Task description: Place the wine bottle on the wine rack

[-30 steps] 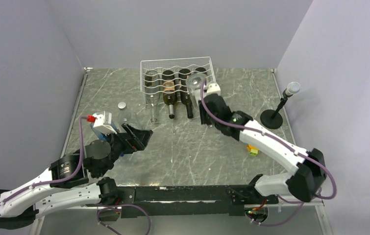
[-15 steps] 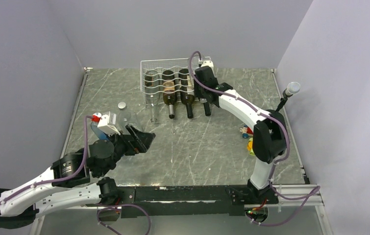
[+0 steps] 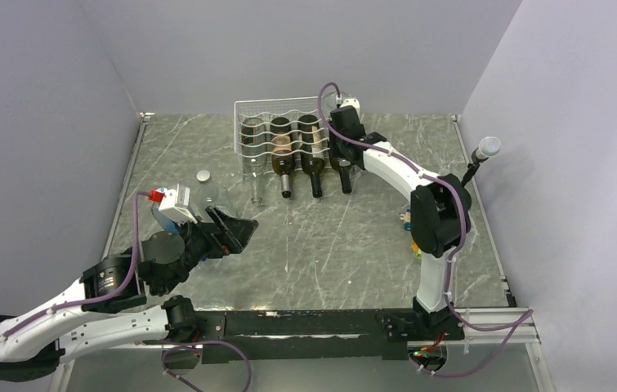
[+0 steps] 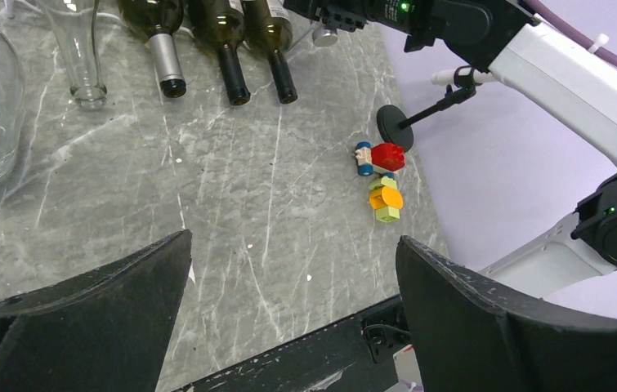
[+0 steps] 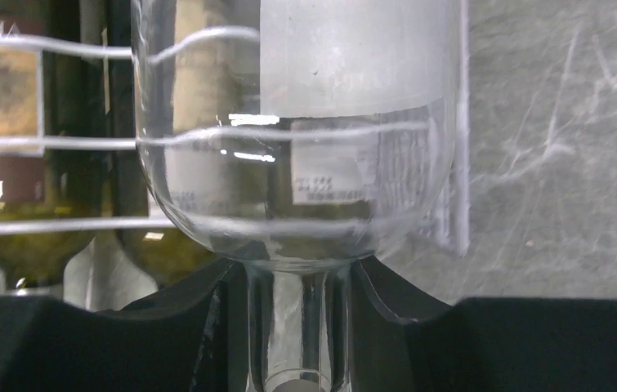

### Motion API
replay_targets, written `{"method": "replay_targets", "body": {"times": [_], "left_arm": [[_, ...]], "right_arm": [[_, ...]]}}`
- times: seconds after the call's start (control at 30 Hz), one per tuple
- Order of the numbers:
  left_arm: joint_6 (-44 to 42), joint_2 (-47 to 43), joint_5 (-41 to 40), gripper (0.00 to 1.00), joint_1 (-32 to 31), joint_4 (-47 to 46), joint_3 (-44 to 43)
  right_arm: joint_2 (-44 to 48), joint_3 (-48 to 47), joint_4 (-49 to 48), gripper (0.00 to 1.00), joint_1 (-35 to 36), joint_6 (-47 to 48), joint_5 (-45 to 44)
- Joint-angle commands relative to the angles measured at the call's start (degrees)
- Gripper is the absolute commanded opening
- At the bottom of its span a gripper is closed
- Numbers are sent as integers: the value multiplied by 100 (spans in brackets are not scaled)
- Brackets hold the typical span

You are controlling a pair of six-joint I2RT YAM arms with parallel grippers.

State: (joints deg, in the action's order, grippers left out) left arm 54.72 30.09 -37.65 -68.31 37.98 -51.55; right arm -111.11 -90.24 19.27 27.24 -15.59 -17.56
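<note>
I will next ease my right gripper slightly outward at the rack's end and open it to release the bottle neck, as the clear body already lies across the wavy wires.
The white wire wine rack (image 3: 292, 122) stands at the back of the table, with wine bottles lying in its cradles. My right gripper (image 3: 341, 152) reaches into its right end. In the right wrist view this gripper (image 5: 298, 343) is shut on the neck of a clear glass wine bottle (image 5: 297, 147) with a frosted label, whose body lies among the rack's wavy wires (image 5: 60, 143). My left gripper (image 3: 235, 229) hovers open and empty over the left of the table; it also shows in the left wrist view (image 4: 292, 245).
A clear capped bottle (image 3: 204, 191) stands left of the rack. Three dark bottle necks (image 4: 231, 73) and a clear one (image 4: 80, 65) stick out of the rack's front. Small coloured toys (image 4: 382, 175) and a microphone stand (image 3: 485, 149) are at the right.
My right arm has swung from just in front of the rack's right end to over it, carrying the clear bottle onto the rack. My left arm has barely moved.
</note>
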Motion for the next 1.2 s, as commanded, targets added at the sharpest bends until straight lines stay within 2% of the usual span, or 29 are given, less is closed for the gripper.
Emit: {"method": "replay_targets", "body": {"times": [0.0,0.23,0.27,0.3,0.43,0.53,0.67,0.87,1.0,1.17], "left_arm": [[-4,-20,-41,99,11,-2,-197],[161,-139,-32,99,11,147,-226],[176,-164,-32,99,11,148,-224],[179,-202,-35,99,11,151,-224],[173,-295,-58,99,12,166,-219],[151,-305,-67,99,10,181,-239],[98,-319,-67,99,9,234,-297],[-131,-359,-151,99,11,306,-531],[-325,-388,-199,99,11,266,-713],[-392,-389,-180,99,11,287,-795]], "right_arm": [[112,-547,-1546,0,-106,198,-115],[-316,-1067,-1271,0,-243,124,-39],[-356,-1136,-1212,4,-246,133,-51],[-378,-1172,-1176,18,-246,135,-57],[-365,-1196,-916,59,-261,-62,-180],[-148,-1032,-917,76,-272,-171,-150],[174,-830,-893,90,-272,-167,-117],[1100,-495,-933,98,-222,84,286],[1609,-436,-763,98,-211,129,548],[1721,-407,-610,94,-211,306,547]]}}
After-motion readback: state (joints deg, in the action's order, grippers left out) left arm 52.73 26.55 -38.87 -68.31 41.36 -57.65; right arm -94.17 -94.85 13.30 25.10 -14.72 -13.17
